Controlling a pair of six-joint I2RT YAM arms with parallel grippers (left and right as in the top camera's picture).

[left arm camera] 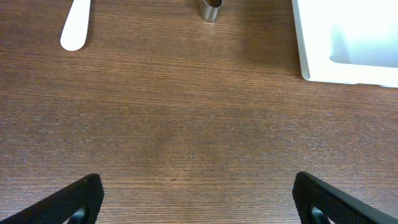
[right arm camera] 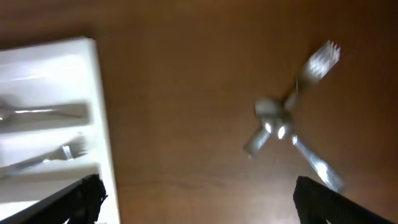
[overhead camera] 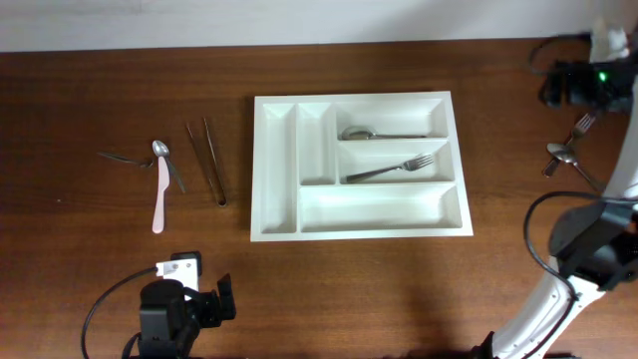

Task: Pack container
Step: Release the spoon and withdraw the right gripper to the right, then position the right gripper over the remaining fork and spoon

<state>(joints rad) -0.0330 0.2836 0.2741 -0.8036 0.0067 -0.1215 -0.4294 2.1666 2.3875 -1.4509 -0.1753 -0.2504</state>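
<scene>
The spoon lies over the fork, so my right gripper next needs to swing to the right in the overhead view and turn as it goes down onto the crossed spoon's handle (overhead camera: 587,177) (right arm camera: 312,157).
The container (overhead camera: 257,170), a white cutlery tray, lies mid-table with a spoon (overhead camera: 371,133) in its top long compartment and a fork (overhead camera: 391,170) in the middle one. My left gripper (overhead camera: 221,299) waits open at the front left; in its wrist view the left gripper (left arm camera: 198,186) has only bare wood between the fingers, and the container's corner (left arm camera: 305,56) shows at the upper right. My right gripper (overhead camera: 556,85) is at the far right, open and empty. The blurred right wrist view puts the right gripper (right arm camera: 196,186) between the container's rim (right arm camera: 99,112) and a crossed fork (right arm camera: 314,65) and spoon (right arm camera: 273,118).
Left of the tray lie metal tongs (overhead camera: 206,160), a spoon (overhead camera: 164,160), a white-handled knife (overhead camera: 159,194) and another metal utensil (overhead camera: 125,158). A fork and spoon (overhead camera: 568,150) lie crossed at the right edge. The white handle (left arm camera: 74,28) and the tongs' end (left arm camera: 211,9) show ahead of the left gripper.
</scene>
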